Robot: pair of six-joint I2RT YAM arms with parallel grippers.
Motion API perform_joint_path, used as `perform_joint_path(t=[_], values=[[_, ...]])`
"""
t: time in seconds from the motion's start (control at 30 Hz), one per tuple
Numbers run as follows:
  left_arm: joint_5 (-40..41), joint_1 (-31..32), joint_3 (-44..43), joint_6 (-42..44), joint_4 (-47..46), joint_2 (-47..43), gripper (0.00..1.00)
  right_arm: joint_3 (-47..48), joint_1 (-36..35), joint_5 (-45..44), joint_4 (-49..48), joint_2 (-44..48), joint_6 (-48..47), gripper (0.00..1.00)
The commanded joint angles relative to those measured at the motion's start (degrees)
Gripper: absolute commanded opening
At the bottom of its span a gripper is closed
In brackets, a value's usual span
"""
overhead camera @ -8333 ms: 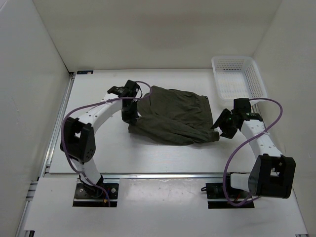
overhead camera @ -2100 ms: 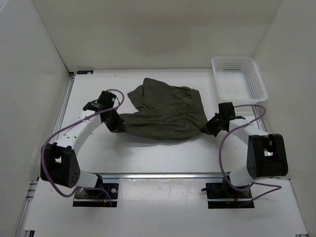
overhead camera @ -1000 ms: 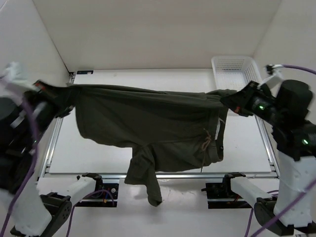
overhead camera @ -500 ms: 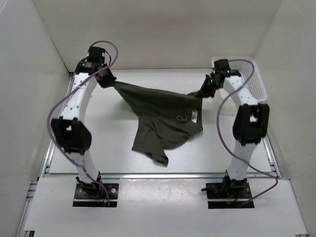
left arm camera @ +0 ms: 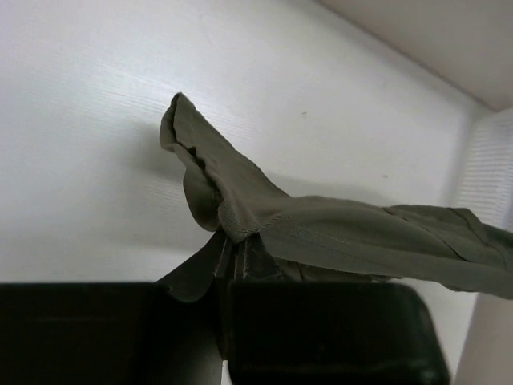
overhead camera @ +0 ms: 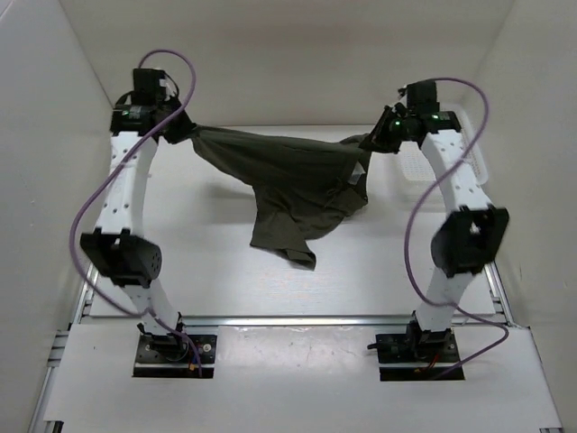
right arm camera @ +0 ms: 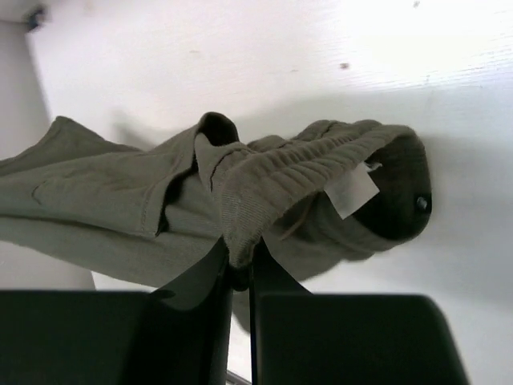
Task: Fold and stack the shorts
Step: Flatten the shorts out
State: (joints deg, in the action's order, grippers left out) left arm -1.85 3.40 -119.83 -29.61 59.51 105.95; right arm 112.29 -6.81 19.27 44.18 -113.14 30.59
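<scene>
The drooping leg hangs crumpled, so my right gripper will next lift the waistband (right arm camera: pixel 280 180) high, then lower the waistband beside the basket.
The dark olive-green shorts (overhead camera: pixel 288 180) hang in the air above the table, stretched between both raised arms, with one leg drooping down toward the table's middle. My left gripper (overhead camera: pixel 180 131) is shut on a corner of the shorts (left arm camera: pixel 337 237) at the upper left; the fabric bunches out above its fingers (left arm camera: pixel 232 257). My right gripper (overhead camera: pixel 377 142) is shut on the ribbed waistband (right arm camera: pixel 280 180) at the upper right, where a white label (right arm camera: pixel 353 191) shows. The cloth sags between the two grips.
A white basket (overhead camera: pixel 442 149) stands at the table's back right corner, partly hidden behind the right arm. White walls enclose the table on the left, back and right. A metal rail runs along the near edge (overhead camera: pixel 288 318).
Both arms have drawn back from near the camera toward the table's far side, carrying the shorts. The cloth hangs lower and more bunched than a second ago. Both grips have held.
</scene>
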Motion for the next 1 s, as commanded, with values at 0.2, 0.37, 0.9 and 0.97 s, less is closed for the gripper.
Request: perform_joint_path(t=[0.2, 0.37, 0.9, 0.97], values=[[-0.9, -6.1, -4.4, 2.6, 5.6, -27.8, 0.10, -7.2, 1.2, -1.9, 4.7, 38.4, -4.6, 0.00], [2.3, -7.2, -9.1, 2.6, 10.5, -37.1, 0.10, -1.0, 1.2, -1.3, 12.2, 49.1, -5.7, 0.00], [-0.3, -7.2, -0.8, 5.2, 3.6, -24.1, 0.10, -11.0, 1.2, -8.4, 12.2, 48.1, -5.1, 0.00], [-1.5, -7.2, 2.0, 5.2, 0.7, -18.1, 0.10, -16.9, 1.2, -10.0, 6.7, 44.8, -4.5, 0.00]])
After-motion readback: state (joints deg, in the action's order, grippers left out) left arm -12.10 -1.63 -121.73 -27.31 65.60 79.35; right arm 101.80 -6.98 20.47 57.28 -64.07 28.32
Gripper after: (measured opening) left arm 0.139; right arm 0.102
